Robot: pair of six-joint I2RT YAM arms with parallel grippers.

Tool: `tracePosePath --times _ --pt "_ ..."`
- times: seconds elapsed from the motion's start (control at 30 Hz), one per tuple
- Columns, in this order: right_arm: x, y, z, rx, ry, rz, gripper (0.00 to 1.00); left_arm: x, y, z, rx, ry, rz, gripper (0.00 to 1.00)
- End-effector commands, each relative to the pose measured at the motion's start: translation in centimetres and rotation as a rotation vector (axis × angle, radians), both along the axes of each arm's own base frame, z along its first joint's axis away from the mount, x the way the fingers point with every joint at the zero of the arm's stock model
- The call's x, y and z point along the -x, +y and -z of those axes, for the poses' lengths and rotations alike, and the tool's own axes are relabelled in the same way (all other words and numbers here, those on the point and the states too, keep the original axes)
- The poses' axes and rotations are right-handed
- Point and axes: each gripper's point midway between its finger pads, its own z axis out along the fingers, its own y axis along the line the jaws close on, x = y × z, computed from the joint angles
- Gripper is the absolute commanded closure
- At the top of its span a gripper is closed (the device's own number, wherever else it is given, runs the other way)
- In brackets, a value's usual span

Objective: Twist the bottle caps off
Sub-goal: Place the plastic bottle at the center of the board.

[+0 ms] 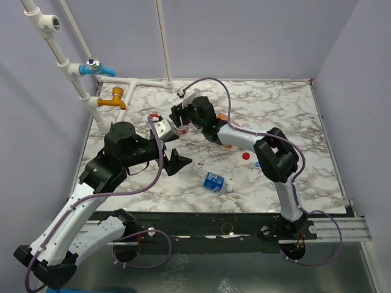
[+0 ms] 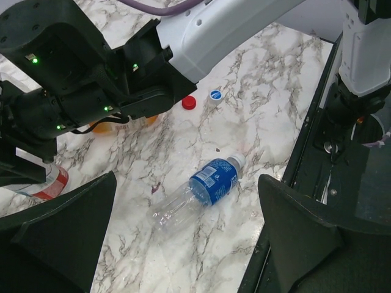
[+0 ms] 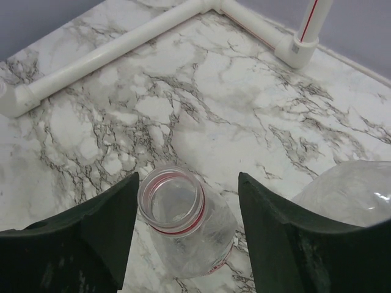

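Next, my left gripper goes down and toward the right in the top view, turning its open fingers astride the blue-labelled bottle's clear part [image 1: 197, 175] [image 2: 178, 209], because the blue-labelled bottle lies slanted.
A red-labelled clear bottle [image 1: 181, 129] stands at the back centre-left, its neck open with no cap [image 3: 174, 204]. My right gripper [image 3: 186, 235] is open, one finger on each side of that neck without touching it; it also shows from above [image 1: 182, 117]. My left gripper [image 2: 183, 244] is open and empty, just left of the bottle [image 1: 173, 149]. A blue-labelled bottle [image 1: 215, 181] lies on its side near the front [image 2: 211, 183]; its neck end is capped in white. A red cap [image 1: 245, 155] and a blue-and-white cap [image 1: 257, 165] lie loose on the table, also in the left wrist view [image 2: 189, 102] [image 2: 215, 94]. An orange bottle [image 2: 113, 127] sits under the right arm.
White PVC pipes [image 1: 79, 85] with a blue tap [image 1: 91, 67] and an orange tap [image 1: 113, 99] run along the back left; a pipe shows in the right wrist view [image 3: 122, 49]. A clear rounded plastic body [image 3: 348, 195] is right of the right fingers. A black rail [image 1: 232, 223] edges the table front.
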Motion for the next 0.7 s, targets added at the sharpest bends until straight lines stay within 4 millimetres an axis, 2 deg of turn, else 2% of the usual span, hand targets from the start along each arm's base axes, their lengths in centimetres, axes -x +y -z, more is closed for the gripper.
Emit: tracePosePath --times 0.0,0.17,0.33,0.43,0.6,0.63,0.67 --pt "1.3 0.4 -6.8 -0.111 -0.068 -0.005 0.30 0.9 -0.2 -0.6 0.009 0.007 0.048 0.01" --pt "2.8 0.3 -10.8 -0.142 -0.118 -0.017 0.21 1.3 -0.6 -0.2 0.001 0.017 0.087 0.01" --pt "4.8 -1.3 -14.6 -0.180 -0.125 -0.011 0.10 1.4 -0.9 1.8 -0.067 0.034 0.151 0.01" --pt "6.1 -3.6 -16.8 -0.205 -0.110 0.041 0.08 1.3 -1.1 3.7 -0.135 0.036 0.203 0.01" --pt "9.7 -8.1 -18.3 -0.246 -0.034 0.107 0.03 -0.2 -1.6 8.4 -0.274 0.040 0.282 0.01" --pt "10.4 -9.1 -18.1 -0.255 -0.013 0.126 0.02 -0.5 -1.7 9.3 -0.296 0.046 0.295 0.01" --pt "11.3 -10.1 -18.8 -0.277 -0.011 0.132 0.01 -0.9 -2.0 10.3 -0.317 0.057 0.314 0.01"
